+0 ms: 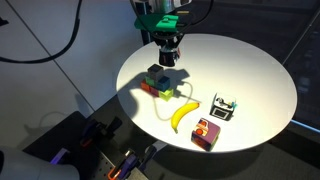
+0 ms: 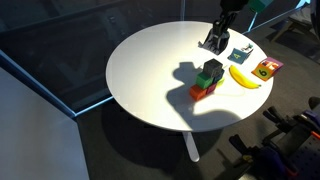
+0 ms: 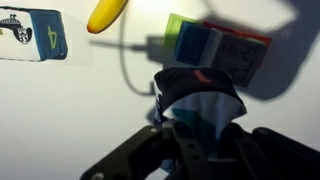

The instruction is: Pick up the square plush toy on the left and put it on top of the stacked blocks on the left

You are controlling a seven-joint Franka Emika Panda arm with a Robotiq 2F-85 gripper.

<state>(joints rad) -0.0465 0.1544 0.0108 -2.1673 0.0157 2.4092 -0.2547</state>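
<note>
My gripper moves over the stacked blocks next, then turns and goes down to let go of the toy (image 3: 200, 98) on the dark top block (image 3: 238, 57), because the stack is at an angle in the wrist view.
My gripper (image 3: 196, 128) is shut on the square plush toy (image 3: 200, 98), a soft cube showing dark, white and teal faces with a bit of red. In both exterior views the gripper (image 1: 168, 56) (image 2: 214, 42) hangs well above the round white table, just beyond the stacked blocks (image 1: 158, 83) (image 2: 207, 80). The toy is mostly hidden by the fingers there. In the wrist view the stacked blocks (image 3: 215, 45) show green, blue and red faces ahead of the toy.
A yellow banana (image 1: 183, 114) (image 2: 245, 77) (image 3: 108, 12) lies beside the stack. A black-and-white cube (image 1: 224, 107) (image 2: 238, 55) (image 3: 30, 35) and a pink-red cube (image 1: 207, 133) (image 2: 266, 68) sit further along. The table's rim (image 1: 262, 135) is close to them.
</note>
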